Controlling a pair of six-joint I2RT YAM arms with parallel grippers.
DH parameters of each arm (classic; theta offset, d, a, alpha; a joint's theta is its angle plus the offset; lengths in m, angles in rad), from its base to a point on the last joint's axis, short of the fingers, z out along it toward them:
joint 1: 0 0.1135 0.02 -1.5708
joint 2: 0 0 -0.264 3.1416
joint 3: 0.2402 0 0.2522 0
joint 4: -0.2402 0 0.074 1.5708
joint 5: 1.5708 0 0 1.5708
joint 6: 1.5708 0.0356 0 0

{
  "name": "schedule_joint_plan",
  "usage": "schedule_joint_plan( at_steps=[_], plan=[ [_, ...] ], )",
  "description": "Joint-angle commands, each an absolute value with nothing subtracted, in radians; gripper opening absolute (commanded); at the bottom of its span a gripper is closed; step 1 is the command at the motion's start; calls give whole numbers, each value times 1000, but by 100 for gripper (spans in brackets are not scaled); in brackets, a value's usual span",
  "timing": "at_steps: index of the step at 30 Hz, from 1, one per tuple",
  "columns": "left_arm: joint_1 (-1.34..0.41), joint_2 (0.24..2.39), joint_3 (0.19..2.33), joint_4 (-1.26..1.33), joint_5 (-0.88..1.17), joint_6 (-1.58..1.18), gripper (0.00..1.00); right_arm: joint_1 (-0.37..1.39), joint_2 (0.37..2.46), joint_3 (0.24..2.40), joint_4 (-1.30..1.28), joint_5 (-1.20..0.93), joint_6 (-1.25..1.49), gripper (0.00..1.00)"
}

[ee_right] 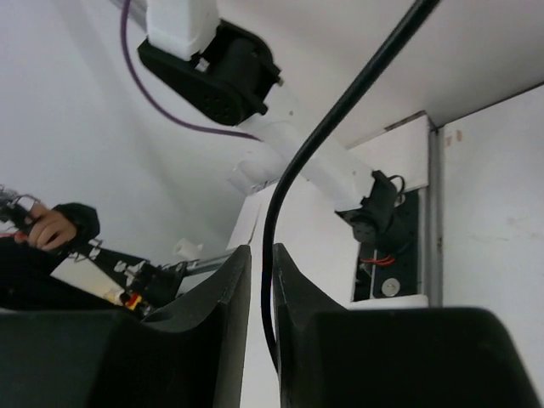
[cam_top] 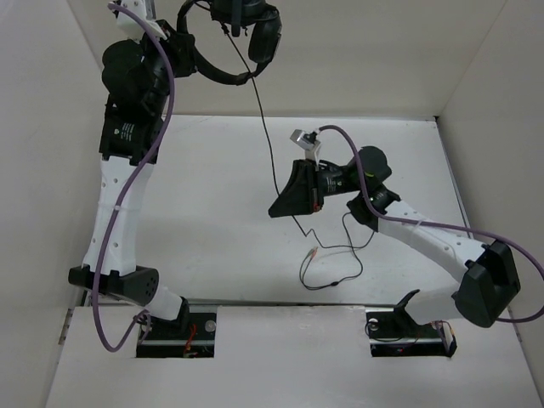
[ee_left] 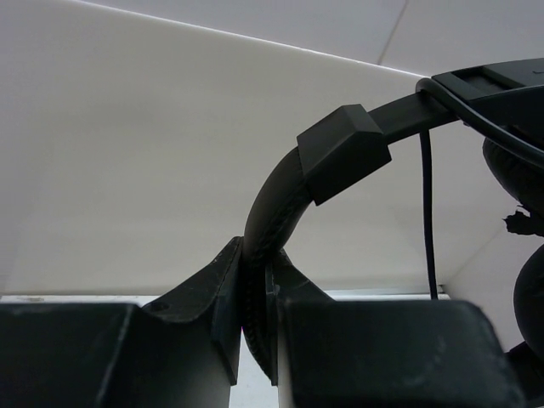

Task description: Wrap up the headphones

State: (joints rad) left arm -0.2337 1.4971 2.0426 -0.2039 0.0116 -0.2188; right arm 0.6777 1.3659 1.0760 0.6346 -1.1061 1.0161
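Observation:
I will move my right gripper slightly back next, sliding its fingers farther past the thin cable (cam_top: 265, 127), then close on it.
The black headphones (cam_top: 255, 34) hang high at the back, above the table. My left gripper (cam_top: 185, 41) is shut on their thin headband (cam_top: 217, 72). In the left wrist view the headband (ee_left: 285, 183) rises from between my closed fingers (ee_left: 255, 259). The thin black cable (cam_top: 265, 127) drops from the headset to my right gripper (cam_top: 285, 202), which is over the middle of the table. There the cable (ee_right: 340, 110) runs between the nearly closed jaws of the right gripper (ee_right: 262, 255), against the right finger. The rest of the cable lies in a loose loop on the table (cam_top: 344, 255), with a pink/orange plug (cam_top: 314, 252).
White walls enclose the table on the left, back and right (cam_top: 476, 85). Thick purple arm cables run along the left arm (cam_top: 166, 102) and the right arm (cam_top: 425, 223). The arm bases sit in slots at the near edge (cam_top: 183, 336).

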Motion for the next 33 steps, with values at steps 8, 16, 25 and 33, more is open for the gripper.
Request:
schedule_joint_plan(
  at_steps=[8,16,25,33],
  plan=[
    [-197,1534,2097,-57,-165,-137,0,752,1321,960,729,-1198,1020,25],
    [-196,1580,2077,-11,-333,-8,0,732,1259,949,571,-1223,878,7],
    [-286,1578,1899,49,-489,234,0,640,1279,1357,-275,-969,217,0],
    [-410,1531,1599,26,-512,379,0,708,1325,1701,-670,-335,-440,0]
  ],
)
